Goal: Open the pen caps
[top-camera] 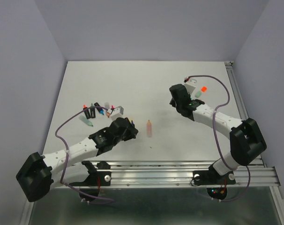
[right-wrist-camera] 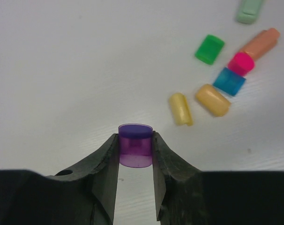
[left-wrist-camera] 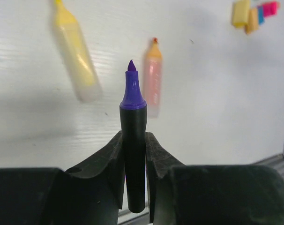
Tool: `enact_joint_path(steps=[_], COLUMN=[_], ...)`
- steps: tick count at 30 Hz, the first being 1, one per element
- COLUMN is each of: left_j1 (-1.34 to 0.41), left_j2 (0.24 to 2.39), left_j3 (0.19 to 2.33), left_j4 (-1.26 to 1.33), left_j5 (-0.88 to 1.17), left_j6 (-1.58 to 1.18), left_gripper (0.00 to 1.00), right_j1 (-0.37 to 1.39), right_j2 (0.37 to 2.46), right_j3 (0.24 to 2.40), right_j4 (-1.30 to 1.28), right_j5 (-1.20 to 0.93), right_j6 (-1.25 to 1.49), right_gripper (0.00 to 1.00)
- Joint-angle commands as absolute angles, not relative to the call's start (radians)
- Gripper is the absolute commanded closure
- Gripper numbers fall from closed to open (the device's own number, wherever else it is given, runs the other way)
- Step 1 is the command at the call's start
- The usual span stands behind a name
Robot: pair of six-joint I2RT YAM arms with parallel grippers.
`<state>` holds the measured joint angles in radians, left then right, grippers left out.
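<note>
I will next lower my right gripper back and to the right in the top view, over the empty table (right-wrist-camera: 228,124) beside the orange cap, because loose caps gather there.
My left gripper (left-wrist-camera: 133,140) is shut on a black pen body (left-wrist-camera: 134,164) whose bare purple tip (left-wrist-camera: 131,86) points away from it, uncapped. In the top view this gripper (top-camera: 125,126) hovers left of centre. My right gripper (right-wrist-camera: 135,146) is shut on the purple cap (right-wrist-camera: 134,144), held above the table; in the top view it (top-camera: 177,97) is at the right. Loose caps lie beyond it: green (right-wrist-camera: 209,48), pink (right-wrist-camera: 240,63), blue (right-wrist-camera: 229,80), orange (right-wrist-camera: 213,100), yellow (right-wrist-camera: 180,108), peach (right-wrist-camera: 261,43) and mint (right-wrist-camera: 249,10).
An uncapped orange-tipped pastel pen (top-camera: 149,128) lies at the table's centre, also in the left wrist view (left-wrist-camera: 153,79) beside a yellow pastel pen (left-wrist-camera: 76,56). Several uncapped black pens (top-camera: 96,112) lie at the left. A metal rail (top-camera: 179,171) runs along the near edge.
</note>
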<state>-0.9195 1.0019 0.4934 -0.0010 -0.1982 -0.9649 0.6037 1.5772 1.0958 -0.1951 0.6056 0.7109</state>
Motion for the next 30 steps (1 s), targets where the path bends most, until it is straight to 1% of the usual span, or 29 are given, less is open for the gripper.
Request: enact_joint_path(steps=[1,7,10,11,13,14,15,16,17,18,19,20,21,23,24,25,26,27,29,30], left_j1=[-0.807,-0.680,-0.643,-0.625,-0.614,-0.606,-0.603,-0.601,-0.600,-0.598,-0.600,-0.600,-0.600,-0.600,-0.600,-0.600,-0.600,-0.598,-0.598,-0.600], left_j2=[1.051,1.185,1.239,1.250,1.281,1.290,1.298,1.304,1.308,1.308,1.307,1.305,1.302,1.289,1.282,1.261,1.249,1.229,1.153,1.120], left_j3=[0.561,0.624,0.630,0.632,0.635,0.638,0.641,0.643,0.644,0.650,0.652,0.653,0.657,0.663,0.666,0.673,0.678,0.680,0.687,0.687], left_j4=[-0.110,-0.192,-0.183,-0.176,-0.169,-0.167,-0.167,-0.163,-0.158,-0.156,-0.156,-0.156,-0.158,-0.163,-0.173,-0.189,-0.189,-0.204,-0.222,-0.232], left_j5=[-0.284,-0.319,-0.313,-0.311,-0.307,-0.305,-0.304,-0.292,-0.284,-0.272,-0.272,-0.272,-0.273,-0.268,-0.265,-0.265,-0.268,-0.270,-0.282,-0.288], left_j6=[-0.904,-0.867,-0.847,-0.847,-0.847,-0.845,-0.844,-0.835,-0.827,-0.822,-0.816,-0.816,-0.816,-0.808,-0.807,-0.804,-0.804,-0.802,-0.799,-0.799], left_gripper=[1.00,0.96,0.90,0.90,0.86,0.83,0.74,0.68,0.61,0.50,0.46,0.40,0.30,0.22,0.19,0.19,0.19,0.17,0.08,0.08], right_j1=[0.528,0.451,0.410,0.400,0.379,0.376,0.371,0.370,0.367,0.367,0.367,0.367,0.365,0.365,0.365,0.365,0.365,0.365,0.365,0.365], right_j2=[1.468,1.417,1.422,1.427,1.448,1.456,1.471,1.479,1.486,1.491,1.494,1.493,1.493,1.485,1.480,1.458,1.442,1.427,1.363,1.333], right_j3=[0.944,0.801,0.769,0.765,0.761,0.762,0.767,0.770,0.775,0.779,0.781,0.781,0.781,0.788,0.790,0.796,0.801,0.805,0.822,0.825], right_j4=[-0.259,-0.276,-0.264,-0.262,-0.258,-0.259,-0.256,-0.256,-0.259,-0.258,-0.258,-0.256,-0.259,-0.271,-0.291,-0.311,-0.311,-0.339,-0.389,-0.406], right_j5=[0.594,0.598,0.586,0.578,0.575,0.575,0.574,0.569,0.566,0.563,0.558,0.555,0.551,0.546,0.549,0.546,0.540,0.537,0.545,0.549], right_j6=[0.749,0.762,0.749,0.746,0.739,0.738,0.733,0.727,0.727,0.727,0.726,0.726,0.724,0.729,0.733,0.738,0.736,0.735,0.741,0.741], right_gripper=[0.97,0.96,0.95,0.95,0.91,0.89,0.87,0.80,0.77,0.71,0.68,0.65,0.62,0.47,0.36,0.13,0.06,0.00,0.00,0.00])
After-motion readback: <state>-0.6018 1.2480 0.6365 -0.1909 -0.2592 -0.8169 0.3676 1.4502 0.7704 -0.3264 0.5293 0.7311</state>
